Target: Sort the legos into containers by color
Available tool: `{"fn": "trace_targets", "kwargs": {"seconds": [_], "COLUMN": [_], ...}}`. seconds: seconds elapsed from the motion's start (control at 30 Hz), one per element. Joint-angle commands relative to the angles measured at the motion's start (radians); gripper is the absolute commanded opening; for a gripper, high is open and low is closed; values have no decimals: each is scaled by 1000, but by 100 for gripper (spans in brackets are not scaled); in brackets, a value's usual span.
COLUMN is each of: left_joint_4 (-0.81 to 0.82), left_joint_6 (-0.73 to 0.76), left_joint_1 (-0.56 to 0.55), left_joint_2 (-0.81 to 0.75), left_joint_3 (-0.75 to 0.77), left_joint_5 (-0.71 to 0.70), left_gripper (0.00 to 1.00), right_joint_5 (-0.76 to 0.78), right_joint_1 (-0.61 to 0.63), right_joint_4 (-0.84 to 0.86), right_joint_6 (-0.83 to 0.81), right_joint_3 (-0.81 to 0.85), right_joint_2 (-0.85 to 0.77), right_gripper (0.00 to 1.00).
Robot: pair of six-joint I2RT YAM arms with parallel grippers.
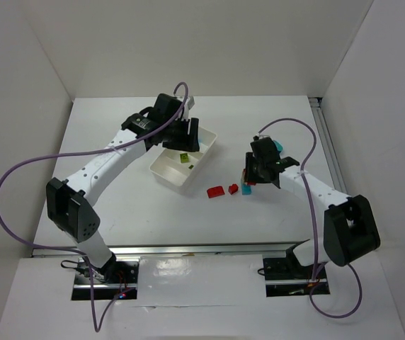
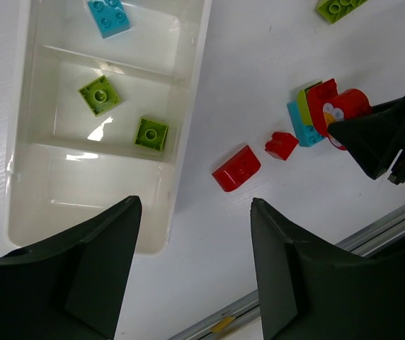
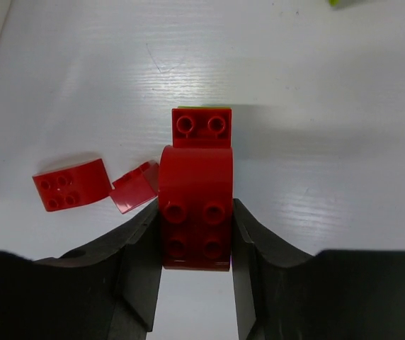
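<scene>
I will next lift the red lego with my right gripper, take it left in the top view over to the tray's near section, free of other colors, and release.
The white tray has three compartments: a cyan lego lies in the far one, two lime legos in the middle one, and the near one is bare. My left gripper is open and empty above the tray's far end. My right gripper is shut on a rounded red lego at the end of a red, lime and cyan stack on the table. Two loose red legos lie left of the stack.
A lime lego lies on the table beyond the right gripper. The table's front metal rail runs in front of the legos. White walls enclose the table at the back and both sides.
</scene>
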Motion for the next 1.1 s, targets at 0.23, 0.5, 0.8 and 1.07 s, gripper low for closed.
{"fn": "trace_targets", "kwargs": {"seconds": [0.23,0.5,0.8,1.07], "left_joint_4": [26,339,511,856], "left_joint_6": [116,43,-23,-241], "left_joint_1": [49,193,193,170], "left_joint_2": [4,-114,-67,-13], "left_joint_3": [67,-185,-255,-362], "left_joint_5": [207,759,1056,1132], "left_gripper": [79,84,88,88], "right_joint_5": [-311,-827,-1103,-1200], "right_joint_1": [-125,-272,-310,-319], "right_joint_4": [18,168,369,529], "right_joint_6": [-86,-5,119,271], "right_joint_3": [176,187,158,125], "right_joint_2": [-152,-160,-149,-149], "right_gripper": [4,4,4,4]}}
